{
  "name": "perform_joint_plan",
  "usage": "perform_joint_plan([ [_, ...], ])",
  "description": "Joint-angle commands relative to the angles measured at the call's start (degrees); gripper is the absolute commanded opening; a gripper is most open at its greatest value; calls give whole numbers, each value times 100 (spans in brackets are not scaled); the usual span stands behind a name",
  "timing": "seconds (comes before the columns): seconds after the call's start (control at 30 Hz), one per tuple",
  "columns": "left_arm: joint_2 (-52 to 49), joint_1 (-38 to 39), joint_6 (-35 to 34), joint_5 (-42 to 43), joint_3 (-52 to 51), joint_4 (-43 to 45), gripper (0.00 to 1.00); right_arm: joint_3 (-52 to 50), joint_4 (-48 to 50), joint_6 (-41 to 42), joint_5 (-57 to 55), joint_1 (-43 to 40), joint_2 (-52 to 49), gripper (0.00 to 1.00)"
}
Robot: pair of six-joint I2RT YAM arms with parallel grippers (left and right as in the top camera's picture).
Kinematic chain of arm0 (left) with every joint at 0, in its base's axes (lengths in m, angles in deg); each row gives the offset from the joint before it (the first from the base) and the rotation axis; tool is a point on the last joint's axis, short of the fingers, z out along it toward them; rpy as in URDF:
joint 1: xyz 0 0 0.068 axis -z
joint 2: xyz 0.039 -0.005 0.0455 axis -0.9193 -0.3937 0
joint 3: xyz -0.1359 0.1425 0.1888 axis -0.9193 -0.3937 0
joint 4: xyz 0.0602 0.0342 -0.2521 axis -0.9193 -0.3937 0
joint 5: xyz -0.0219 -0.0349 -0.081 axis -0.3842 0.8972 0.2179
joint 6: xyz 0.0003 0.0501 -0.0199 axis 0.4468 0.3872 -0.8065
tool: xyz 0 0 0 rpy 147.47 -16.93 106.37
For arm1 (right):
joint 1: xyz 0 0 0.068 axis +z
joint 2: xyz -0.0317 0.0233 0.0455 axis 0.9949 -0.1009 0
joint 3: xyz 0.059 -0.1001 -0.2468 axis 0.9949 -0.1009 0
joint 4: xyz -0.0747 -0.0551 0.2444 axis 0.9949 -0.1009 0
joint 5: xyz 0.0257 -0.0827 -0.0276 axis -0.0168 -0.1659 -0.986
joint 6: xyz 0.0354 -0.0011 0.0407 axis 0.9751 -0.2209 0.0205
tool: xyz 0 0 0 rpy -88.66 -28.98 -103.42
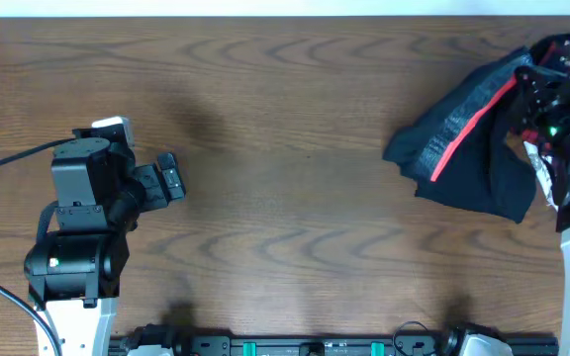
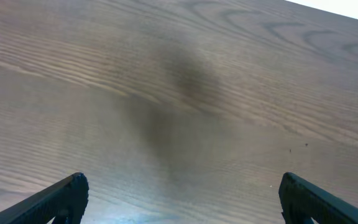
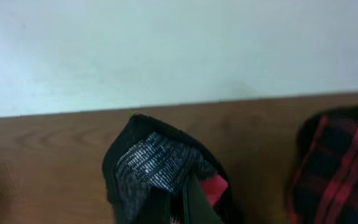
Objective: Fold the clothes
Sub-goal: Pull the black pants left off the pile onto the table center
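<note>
I will next carry the trousers' raised end with my right gripper to the table's empty middle, below it and to its left in the overhead view, lowering to release.
The clothes, black trousers (image 1: 463, 148) with a grey-flecked waistband and a bright red-orange edge, lie bunched at the table's far right, one end raised. My right gripper (image 1: 528, 91) is shut on that raised end. In the right wrist view the waistband (image 3: 157, 163) bulges up around the gripper (image 3: 188, 208), and cloth hides most of its fingers. My left gripper (image 1: 169, 181) hovers over bare wood at the left, far from the trousers. It is open in the left wrist view (image 2: 182, 186), with nothing between its fingers (image 2: 73, 190).
A red-and-black plaid garment (image 3: 337, 165) lies just beside the trousers in the right wrist view. The wooden table (image 1: 285, 119) ends at a white wall along the far edge. A black rail (image 1: 315, 346) runs along the near edge.
</note>
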Motion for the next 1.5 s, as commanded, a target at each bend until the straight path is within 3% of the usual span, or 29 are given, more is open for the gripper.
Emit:
perform_joint_plan([
  [0.0,-13,-33,2,-83,116,-20,98,79,-125,146,160,90,-39,1],
  [0.27,-13,-35,2,-83,116,-17,98,79,-177,-625,1309,584,-188,1],
  [0.47,-13,-35,-15,-81,116,-17,98,79,26,-723,1123,1812,-828,1],
  [0.63,-15,-35,-15,-81,114,-17,98,81,761,-719,986,2944,-1729,1],
  [0.67,-13,-33,-15,-81,114,-20,98,81,916,-719,984,3143,-1923,7],
  [0.7,-13,-33,-13,-81,114,-17,98,81,1049,-717,984,3305,-2100,32],
  [0.73,-13,-35,-13,-83,114,-20,98,81,1167,-719,981,3451,-2280,47],
  [0.83,-13,-35,-15,-83,114,-17,98,81,1281,-717,730,3735,-2710,79],
  [0.93,-13,-33,-15,-81,114,-17,98,81,1016,-719,160,3735,-2802,95],
  [1.0,-15,-33,-13,-57,114,-11,98,81,752,-719,-223,3600,-2673,93],
  [1.1,-15,-33,-15,271,114,107,100,81,267,-717,-542,3346,-2358,70],
  [1.17,-33,-33,-20,713,114,330,84,81,-219,-715,-787,3161,-2096,46],
  [1.23,-96,-26,-131,1106,114,619,61,81,-726,-673,-1158,2999,-1851,33],
  [1.27,-146,-4,-271,1248,114,776,50,81,-970,-612,-1421,2920,-1744,33],
  [1.3,-221,39,-439,1346,111,935,47,81,-1215,-529,-1714,2835,-1637,42],
  [1.47,-918,634,-896,1421,109,1766,47,81,-1860,-304,-2210,2538,-1449,61],
])
